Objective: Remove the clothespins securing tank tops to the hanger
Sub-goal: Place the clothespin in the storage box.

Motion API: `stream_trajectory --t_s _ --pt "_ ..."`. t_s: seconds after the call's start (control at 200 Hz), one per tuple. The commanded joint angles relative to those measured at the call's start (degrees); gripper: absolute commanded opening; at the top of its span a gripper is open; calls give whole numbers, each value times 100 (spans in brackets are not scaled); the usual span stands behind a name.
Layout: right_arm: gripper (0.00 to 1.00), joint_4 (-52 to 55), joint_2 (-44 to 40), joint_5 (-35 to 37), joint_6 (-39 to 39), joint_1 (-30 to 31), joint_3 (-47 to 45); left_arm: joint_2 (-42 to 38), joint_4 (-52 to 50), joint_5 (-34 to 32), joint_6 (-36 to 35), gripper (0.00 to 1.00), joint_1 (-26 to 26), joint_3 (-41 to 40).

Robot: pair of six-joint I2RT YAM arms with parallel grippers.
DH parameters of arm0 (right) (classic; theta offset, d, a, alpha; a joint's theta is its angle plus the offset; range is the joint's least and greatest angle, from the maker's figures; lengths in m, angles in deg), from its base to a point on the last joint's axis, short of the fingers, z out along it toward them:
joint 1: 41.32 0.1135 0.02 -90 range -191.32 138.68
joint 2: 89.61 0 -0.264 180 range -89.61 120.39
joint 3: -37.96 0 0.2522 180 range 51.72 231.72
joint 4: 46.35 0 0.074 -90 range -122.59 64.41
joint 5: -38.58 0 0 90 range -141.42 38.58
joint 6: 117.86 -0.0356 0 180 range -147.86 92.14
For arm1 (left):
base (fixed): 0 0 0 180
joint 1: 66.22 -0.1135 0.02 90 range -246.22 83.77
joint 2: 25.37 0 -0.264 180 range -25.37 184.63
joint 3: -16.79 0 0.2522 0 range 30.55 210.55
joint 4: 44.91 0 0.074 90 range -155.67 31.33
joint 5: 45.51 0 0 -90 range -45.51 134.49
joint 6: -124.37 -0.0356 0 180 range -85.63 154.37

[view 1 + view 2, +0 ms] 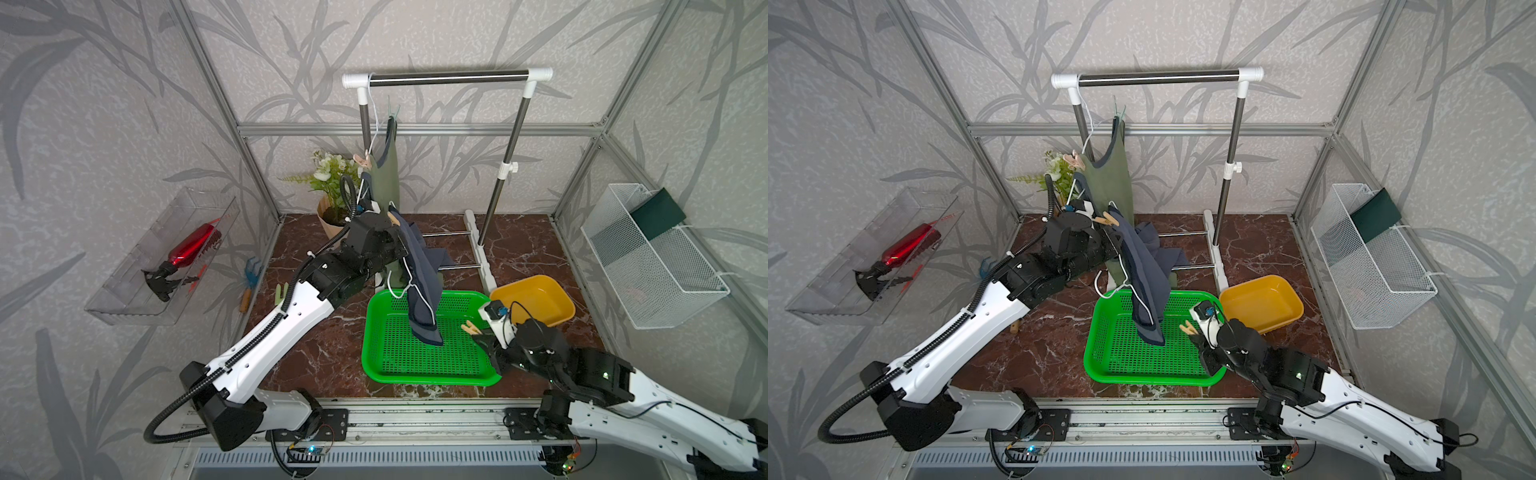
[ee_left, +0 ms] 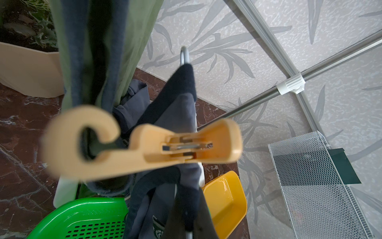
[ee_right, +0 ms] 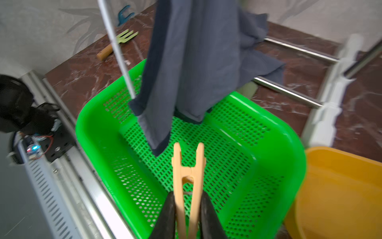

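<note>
My right gripper should next swing outward past the basket's rim and down over the yellow tub (image 1: 540, 297) (image 3: 345, 192) and let go of the clothespin, because the tub is outward and below my fingers.
The olive tank top (image 1: 386, 174) hangs from a white hanger on the rack, with a peach clothespin (image 1: 362, 161) on its strap. My left gripper (image 2: 187, 215) is shut on the navy tank top (image 1: 419, 282) and its white hanger wire (image 1: 399, 282). Another clothespin (image 2: 144, 144) is clipped on the strap just beyond the jaws, also seen in a top view (image 1: 1109, 220). The navy top's lower end dangles into the green basket (image 1: 428, 376). Over the basket's right side, my right gripper (image 3: 187, 198) is shut on a loose clothespin (image 3: 188, 175), prongs pointing away.
A yellow tub (image 1: 536, 299) sits right of the basket. The rack (image 1: 449, 77) stands at the back, its foot bars on the marble floor. A potted plant (image 1: 332, 183) is back left, garden tools (image 1: 249, 282) lie left, and a white wire basket (image 1: 652, 266) hangs on the right wall.
</note>
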State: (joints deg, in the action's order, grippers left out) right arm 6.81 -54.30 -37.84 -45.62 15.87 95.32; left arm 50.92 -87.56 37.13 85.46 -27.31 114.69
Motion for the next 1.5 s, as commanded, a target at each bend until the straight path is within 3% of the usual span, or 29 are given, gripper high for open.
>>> stream_trajectory --t_s 0.0,0.16,0.255,0.445,0.69,0.735,0.76,0.81,0.835,0.925,1.055,1.165,1.285,1.385,1.495 --pt "2 728 -8 130 24 -1019 384 52 81 -11 2 0 -19 179" --pt "1 533 924 -1566 436 -3638 562 96 76 110 5 0 -13 243" --pt "2 427 1877 -1873 692 -4521 657 79 78 128 13 0 -14 213" --pt "3 911 3581 -1878 916 -4892 1210 38 119 263 39 0 -15 186" --pt "5 1018 3933 -1525 948 -4892 1117 -30 232 348 86 0 -12 59" --pt "11 1034 4014 -1502 955 -4894 1145 -20 247 366 106 0 -13 41" --pt "20 1084 4084 -1483 950 -4894 1182 -20 252 381 109 0 -13 35" --pt "57 1225 4231 -1473 974 -4893 1308 -1 252 413 114 0 -14 40" --pt "69 1319 4311 -1500 992 -4895 1381 5 252 431 119 0 -13 44" --pt "80 1450 4204 -1703 1052 -4878 1533 11 181 445 162 0 0 67" --pt "80 950 2748 -2106 955 -4506 1453 0 74 412 195 0 33 103" --pt "79 928 1920 -2280 888 -3593 1955 -3 90 174 203 0 212 148" --pt "79 946 1927 -2043 863 -1981 2681 102 143 76 216 0 421 283" --pt "79 647 2150 -1320 980 -403 2981 245 118 -8 257 0 550 406" --pt "79 260 2425 -1014 1170 490 3055 350 92 -150 397 0 626 450"
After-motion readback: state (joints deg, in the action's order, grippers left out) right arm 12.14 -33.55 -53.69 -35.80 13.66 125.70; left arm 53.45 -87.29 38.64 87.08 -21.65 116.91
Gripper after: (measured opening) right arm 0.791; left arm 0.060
